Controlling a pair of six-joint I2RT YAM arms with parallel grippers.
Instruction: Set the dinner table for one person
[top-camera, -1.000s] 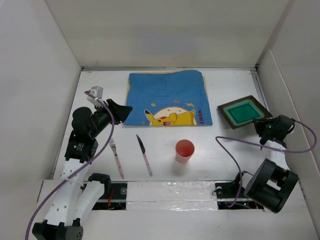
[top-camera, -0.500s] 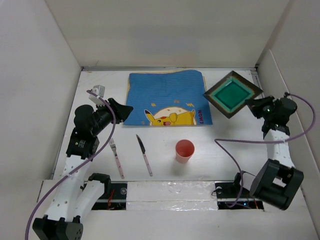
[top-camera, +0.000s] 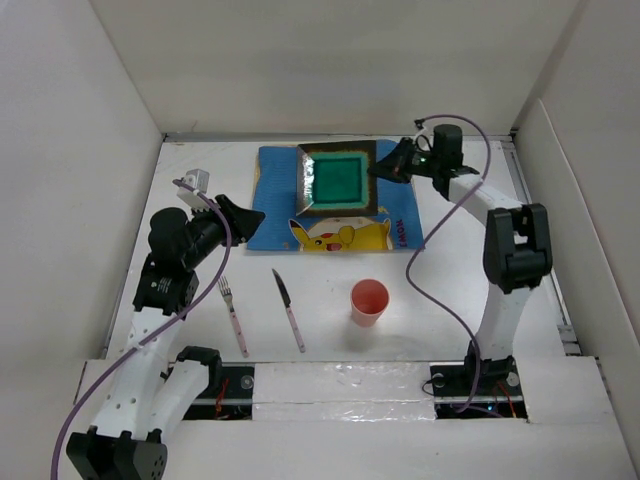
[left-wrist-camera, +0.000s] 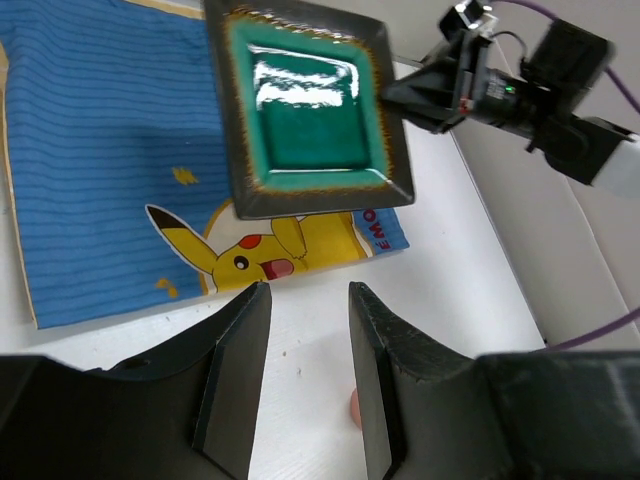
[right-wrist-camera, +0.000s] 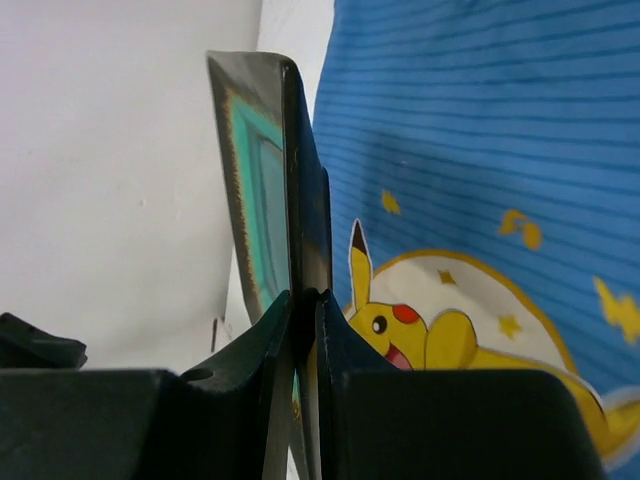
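Note:
I will next shift my right gripper slightly to the left in the top view and lower the plate onto the blue placemat (right-wrist-camera: 510, 190), since the plate still hangs above it.
My right gripper (top-camera: 385, 170) is shut on the right rim of a square green plate (top-camera: 337, 180) with a dark rim and holds it above the blue placemat (top-camera: 275, 190) with a yellow cartoon print. The plate also shows in the left wrist view (left-wrist-camera: 305, 115) and edge-on in the right wrist view (right-wrist-camera: 265, 180). My left gripper (top-camera: 250, 217) is open and empty at the placemat's left edge, above the white dinner table (top-camera: 460, 290). A fork (top-camera: 232, 315), a knife (top-camera: 289, 308) and a red cup (top-camera: 368, 300) lie on the table in front of the placemat.
White wall panels (top-camera: 70, 150) close in the table on the left, back and right. The right arm's purple cable (top-camera: 440, 290) hangs over the table's right half. The red cup's edge peeks beside my left fingers (left-wrist-camera: 354, 405).
My right gripper lifted the green plate from the table's right side and carried it left, over the placemat. The left arm has not moved.

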